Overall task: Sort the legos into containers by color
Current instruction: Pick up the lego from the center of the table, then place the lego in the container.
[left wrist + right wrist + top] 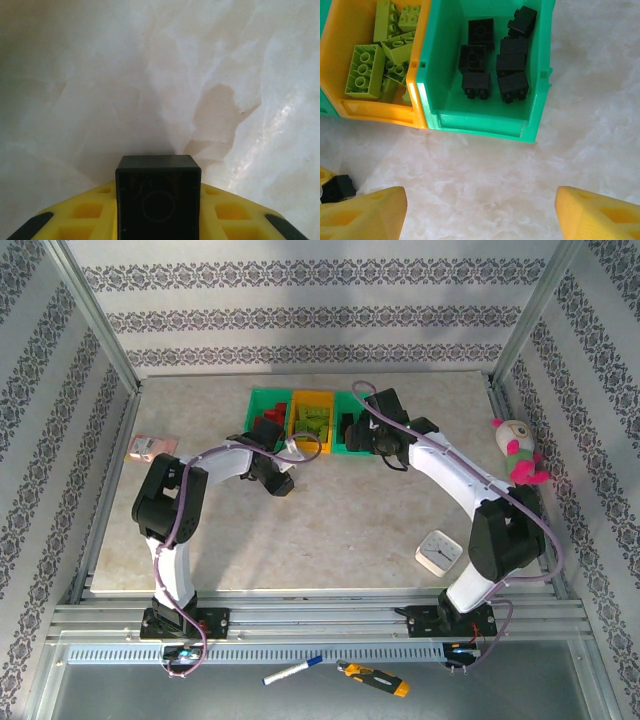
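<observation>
I should carry the lego in my left gripper up and outward past the orange-yellow bin [380, 111] next, and let it go over the matching black legos in the green bin.
My left gripper [158, 210] is shut on a black square lego [158, 197], held low over the bare marble table. In the top view this gripper [277, 480] sits just in front of the containers [265, 396]. My right gripper [480, 212] is open with nothing between its yellow fingers [370, 212], hovering over the table in front of the right green bin [485, 125], which holds several black legos [512, 64]. The orange-yellow bin [380, 111] holds several lime green legos [366, 70]. Red legos [270, 418] lie in the left green bin. The held black lego [339, 188] shows at the right wrist view's lower left.
A white square timer [439, 552] lies on the table near the right arm's base. A pink card [152, 447] sits at the left edge and a plush toy [517, 450] at the right edge. A marker [292, 672] and a utility knife [372, 678] lie on the front ledge.
</observation>
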You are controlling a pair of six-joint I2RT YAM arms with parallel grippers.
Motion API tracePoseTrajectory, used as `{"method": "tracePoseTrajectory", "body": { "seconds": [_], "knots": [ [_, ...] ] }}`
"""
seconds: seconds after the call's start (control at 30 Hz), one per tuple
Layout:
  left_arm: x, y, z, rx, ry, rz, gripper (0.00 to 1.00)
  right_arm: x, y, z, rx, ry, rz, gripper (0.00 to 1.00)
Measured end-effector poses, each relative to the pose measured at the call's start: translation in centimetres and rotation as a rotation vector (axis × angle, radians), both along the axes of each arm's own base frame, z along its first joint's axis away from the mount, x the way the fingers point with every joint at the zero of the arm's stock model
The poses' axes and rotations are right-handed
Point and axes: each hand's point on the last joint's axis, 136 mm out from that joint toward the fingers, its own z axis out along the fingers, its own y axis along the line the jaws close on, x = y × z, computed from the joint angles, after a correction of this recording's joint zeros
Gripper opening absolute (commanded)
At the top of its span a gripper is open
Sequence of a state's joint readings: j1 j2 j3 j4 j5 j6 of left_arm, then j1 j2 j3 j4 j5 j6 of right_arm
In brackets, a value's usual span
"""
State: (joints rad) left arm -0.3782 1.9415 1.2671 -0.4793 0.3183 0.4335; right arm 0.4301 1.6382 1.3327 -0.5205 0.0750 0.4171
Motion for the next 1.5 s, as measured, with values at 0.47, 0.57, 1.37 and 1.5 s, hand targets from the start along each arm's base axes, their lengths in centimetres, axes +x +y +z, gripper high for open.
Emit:
{"method": "tracePoseTrajectory", "body": {
  "seconds": [0.47, 0.57, 1.37, 1.5],
  "knots": [
    [3.9, -4.2, 9.1, -0.236, -0.263, 0.043, 0.22, -2.8, -1.8, 4.1, 0.047, -0.1, -0.046, 0.78],
    [5.8, -6.3, 11.3, -0.286, -0.329, 0.031, 0.21, -3.5, -2.2, 5.4, 0.075, -0.131, -0.059, 0.79],
    [18.3, -16.6, 13.3, -0.401, -0.55, 0.009, 0.23, -6.2, -4.9, 5.9, 0.119, -0.153, -0.134, 0.79],
    [18.8, -16.9, 12.7, -0.398, -0.545, 0.008, 0.41, -6.4, -5.0, 6.1, 0.121, -0.157, -0.134, 0.79]
  ]
}}
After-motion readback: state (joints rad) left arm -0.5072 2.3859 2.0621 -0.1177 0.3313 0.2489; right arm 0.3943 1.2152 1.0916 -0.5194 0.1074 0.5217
